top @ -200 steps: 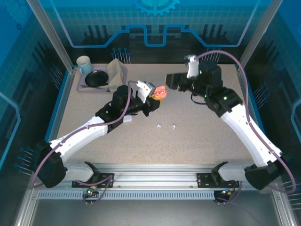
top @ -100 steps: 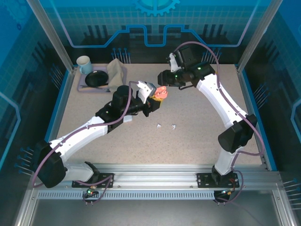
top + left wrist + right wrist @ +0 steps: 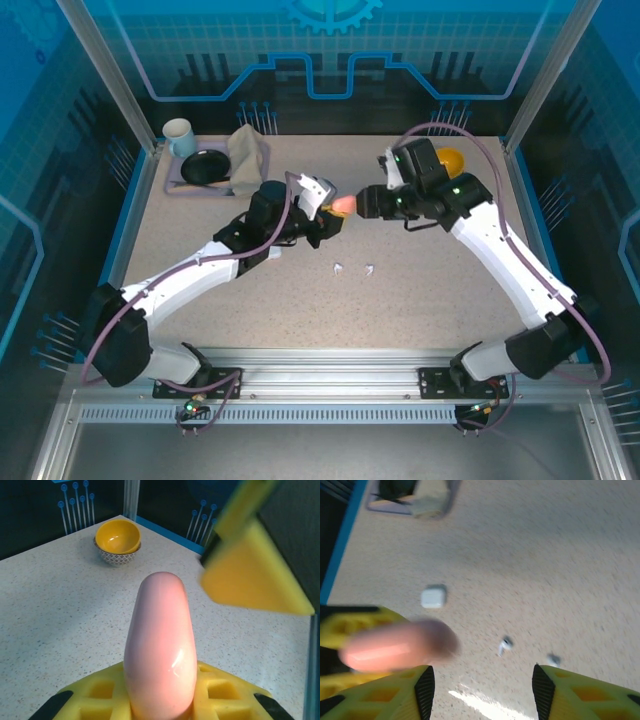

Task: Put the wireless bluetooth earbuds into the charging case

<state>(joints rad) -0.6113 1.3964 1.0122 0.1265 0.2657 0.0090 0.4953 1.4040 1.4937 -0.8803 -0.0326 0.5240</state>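
Observation:
The left gripper moves down next, tipping downward, and releases the salmon-pink charging case (image 3: 343, 205) on the tabletop beyond the earbuds. That bare part of the tabletop lies below the gripper.
My left gripper (image 3: 328, 208) is shut on a smooth salmon-pink charging case (image 3: 343, 205), held above the table's middle. In the left wrist view the charging case (image 3: 160, 645) stands up from between my yellow pads (image 3: 100, 695) and looks closed. My right gripper (image 3: 368, 203) is open, just right of the case; one of its pads (image 3: 250, 575) shows at the upper right. Two white earbuds (image 3: 338, 268) (image 3: 369, 268) lie on the table below. The right wrist view shows the case (image 3: 395, 647), both earbuds (image 3: 504, 645) (image 3: 552, 659) and a white case (image 3: 433, 596).
A yellow bowl (image 3: 449, 160) sits at the back right behind my right arm. At the back left a tray (image 3: 175, 186) carries a black plate (image 3: 205, 166) and a folded cloth (image 3: 248, 150), with a mug (image 3: 179, 135) beside it.
My right arm swung back and forth and its gripper now sits close to the pink case's right side. My left arm shifted slightly; the case, earlier looking open, now looks closed.

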